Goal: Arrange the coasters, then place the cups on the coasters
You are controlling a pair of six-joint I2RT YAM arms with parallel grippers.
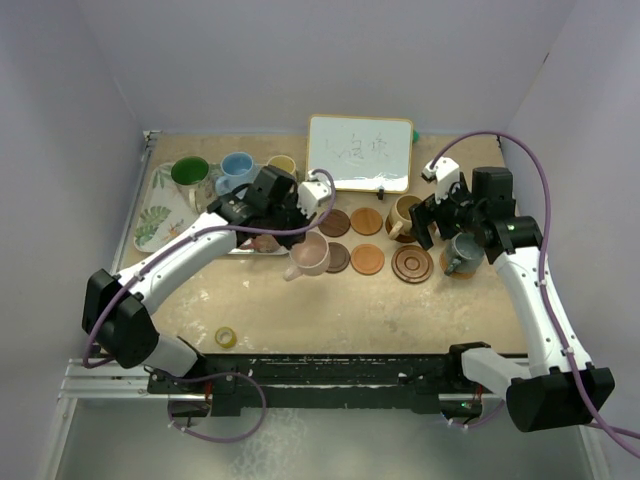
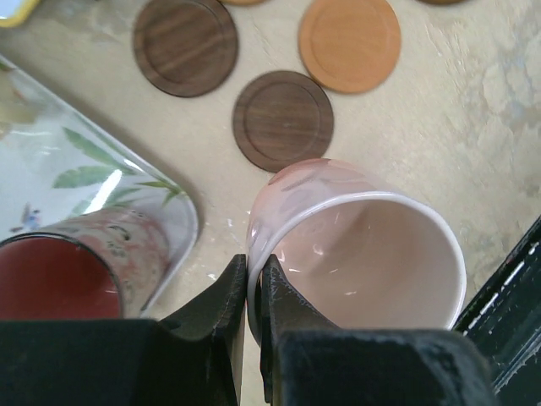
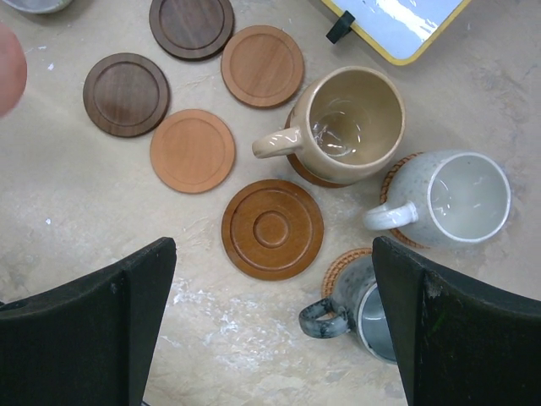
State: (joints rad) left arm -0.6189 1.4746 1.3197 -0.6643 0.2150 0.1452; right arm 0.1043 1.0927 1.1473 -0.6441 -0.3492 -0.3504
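Note:
Next, my left gripper moves the pink cup (image 1: 308, 254) back and down, clear of the coasters, and lets go of its rim. Bare tabletop lies below and back of the gripper.
My left gripper (image 2: 254, 272) is shut on the rim of the pink cup (image 2: 363, 245), one finger inside and one outside. The cup (image 1: 308, 254) is next to a dark wooden coaster (image 2: 283, 120), held up off the table. My right gripper (image 3: 270, 247) hangs open and empty above the ringed coaster (image 3: 272, 229). The tan cup (image 3: 351, 127), a white speckled cup (image 3: 461, 199) and the grey cup (image 3: 363, 304) each stand on a coaster. Four bare wooden coasters (image 3: 192, 150) lie to their left.
A leaf-patterned tray (image 1: 165, 212) at the left holds the red cup (image 2: 59, 279). Green (image 1: 190, 172), light blue (image 1: 237, 165) and yellow (image 1: 283, 165) cups stand behind it. A whiteboard (image 1: 360, 152) stands at the back. A yellow tape roll (image 1: 227, 337) lies near the front.

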